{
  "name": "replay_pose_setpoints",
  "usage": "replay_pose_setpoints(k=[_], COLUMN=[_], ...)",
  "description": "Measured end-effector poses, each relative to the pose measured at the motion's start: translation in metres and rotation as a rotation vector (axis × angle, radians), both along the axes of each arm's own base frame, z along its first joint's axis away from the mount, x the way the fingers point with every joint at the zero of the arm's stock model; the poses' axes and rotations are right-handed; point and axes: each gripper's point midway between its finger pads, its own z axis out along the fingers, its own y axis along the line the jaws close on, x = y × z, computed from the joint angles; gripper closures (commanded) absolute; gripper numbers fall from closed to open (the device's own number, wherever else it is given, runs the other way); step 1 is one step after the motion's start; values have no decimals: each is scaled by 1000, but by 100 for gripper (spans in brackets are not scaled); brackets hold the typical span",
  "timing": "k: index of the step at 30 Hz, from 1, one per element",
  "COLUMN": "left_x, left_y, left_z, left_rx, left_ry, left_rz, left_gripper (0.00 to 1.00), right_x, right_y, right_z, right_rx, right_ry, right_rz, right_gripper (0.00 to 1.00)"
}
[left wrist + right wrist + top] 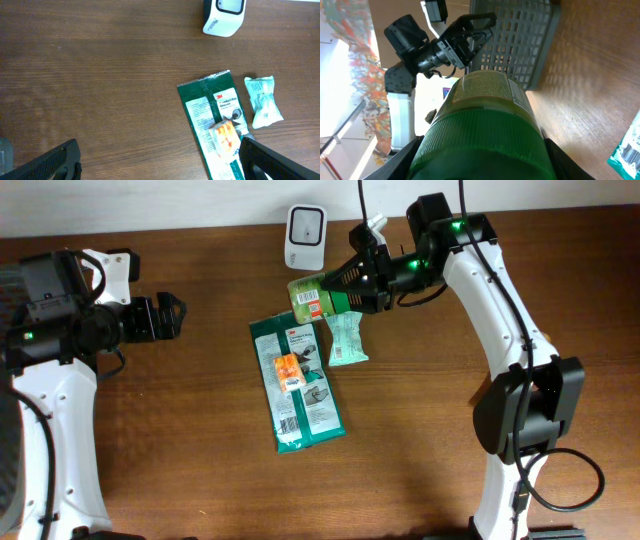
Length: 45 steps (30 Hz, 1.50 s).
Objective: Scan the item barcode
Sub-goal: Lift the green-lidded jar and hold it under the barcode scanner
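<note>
My right gripper needs to swing past the scanner (305, 235) next and then go down onto the bare tabletop, because that clear wood is below it and to its right in the overhead view.
My right gripper (348, 288) is shut on a jar (315, 293) with a green lid and a yellow-green label, held on its side just in front of the white scanner (305, 235). A barcode on the label faces up in the overhead view. In the right wrist view the ribbed green lid of the jar (482, 135) fills the space between my two fingers (402, 162). My left gripper (168, 317) hangs open and empty at the left, well away from the jar; its fingers (280, 162) frame wood and part of the glove package.
A green glove package (300, 385) lies in the middle with a small orange item (289, 370) on it. A pale green pouch (345, 340) lies beside it, under the right arm. A grey mesh basket (520, 40) shows in the right wrist view.
</note>
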Motion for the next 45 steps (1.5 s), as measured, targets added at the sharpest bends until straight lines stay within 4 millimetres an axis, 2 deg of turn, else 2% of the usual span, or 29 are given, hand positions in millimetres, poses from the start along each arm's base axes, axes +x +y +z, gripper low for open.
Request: replay_pose_setpoints(k=[4,6,8,9,10,11,12,13,15,18,20,22,24,26,28,30,33,37,38,39,41,42,43,44,45], left_x=[0,0,0,0,0,0,0,0,0,-1,0,0,0,0,0,0,0,0,0,0,0,0,0,0,0], left_y=[0,0,0,0,0,0,0,-1,-1,-1,0,0,0,0,0,0,0,0,-1,-1,0,-1,0,-1,-1], left_z=[0,0,0,0,0,0,0,0,0,0,0,0,0,0,0,0,0,0,0,0,0,0,0,0,0], left_rx=[0,0,0,0,0,0,0,0,0,0,0,0,0,0,0,0,0,1,0,0,0,0,1,-1,0], left_ry=[0,1,0,0,0,1,1,1,1,2,0,0,0,0,-1,-1,0,-2,0,0,0,1,-2,1,1], left_rz=[0,0,0,0,0,0,0,-1,-1,-2,-1,-1,-1,-1,-1,-1,-1,-1,-1,-1,-1,-2,-1,-1,-1], left_gripper=[1,1,1,1,1,1,1,1,1,1,1,1,1,1,1,1,1,1,1,1,1,1,1,1,1], right_x=[2,19,47,58,104,119,150,164,210,250,264,272,278,280,277,276,276,273,267,262,237,204,190,171,144], right_y=[2,12,25,27,27,28,39,40,43,43,39,27,11,5,5,7,7,8,6,4,-6,-21,-27,-35,-47], right_z=[-4,-42,-93,-104,-100,-92,-68,-59,-45,-60,-85,-108,-122,-125,-137,-139,-139,-135,-129,-112,-60,-40,-20,-8,-5], right_rx=[-23,-257,-641,-764,-946,-1039,-1070,-1102,-1140,-1223,-1307,-1375,-1422,-1437,-1437,-1428,-1425,-1347,-1329,-1304,-1256,-1278,-1270,-1278,-1309], right_ry=[-24,-148,-343,-419,-664,-779,-1003,-1103,-1397,-1692,-1812,-1843,-1837,-1830,-1811,-1813,-1815,-1682,-1619,-1569,-1447,-1333,-1302,-1255,-1176], right_rz=[-1,-39,-132,-177,-346,-420,-525,-561,-638,-639,-561,-474,-424,-407,-344,-331,-330,-459,-481,-525,-597,-551,-571,-547,-495], right_gripper=[57,56,56,56,57,58,61,62,62,62,63,64,64,66,66,65,56,56,56,56,56,58,58,53,53])
